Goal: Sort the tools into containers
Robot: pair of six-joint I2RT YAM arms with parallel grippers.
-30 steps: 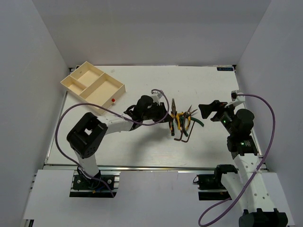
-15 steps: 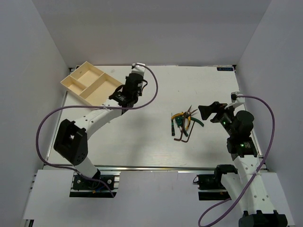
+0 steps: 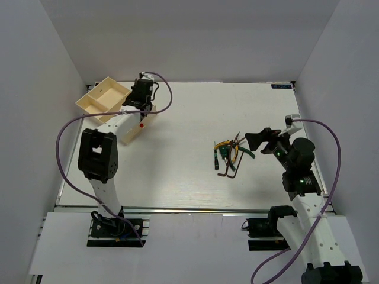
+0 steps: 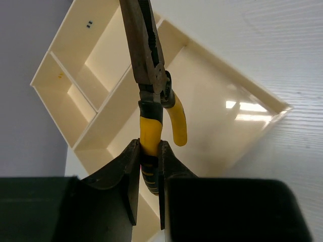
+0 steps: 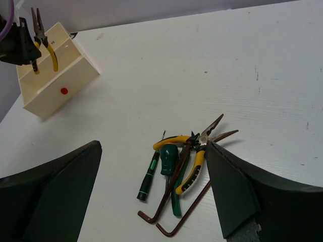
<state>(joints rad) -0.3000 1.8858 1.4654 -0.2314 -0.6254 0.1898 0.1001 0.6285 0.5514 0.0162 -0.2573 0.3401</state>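
The tray's large section [image 4: 217, 116] is below my left gripper and its bottom is bare. I will lower the yellow-handled pliers [image 4: 151, 75] into it next with that gripper and let go of them.
My left gripper [image 3: 141, 98] is shut on one yellow handle of a pair of yellow-handled pliers [image 4: 151, 75] and holds them nose-up over the cream divided tray [image 3: 100, 97]. In the left wrist view the pliers hang above the tray's large compartment [image 4: 217, 116]. The rest of the tools [image 3: 228, 155] lie in a pile at mid-table: another pair of yellow pliers [image 5: 198, 154], a green-handled screwdriver [image 5: 169, 159], a thin dark screwdriver [image 5: 147, 181], green-handled pliers and two hex keys [image 5: 169, 199]. My right gripper [image 3: 257, 139] is open and empty, just right of the pile.
A tiny red knob [image 3: 142, 126] sits on the tray's near wall, also seen in the right wrist view [image 5: 63, 91]. White walls enclose the table on three sides. The tray [image 5: 55, 75] stands at the far left corner.
My left arm has swung from the tool pile to the far left, carrying the yellow pliers over the tray. The right arm has barely moved.
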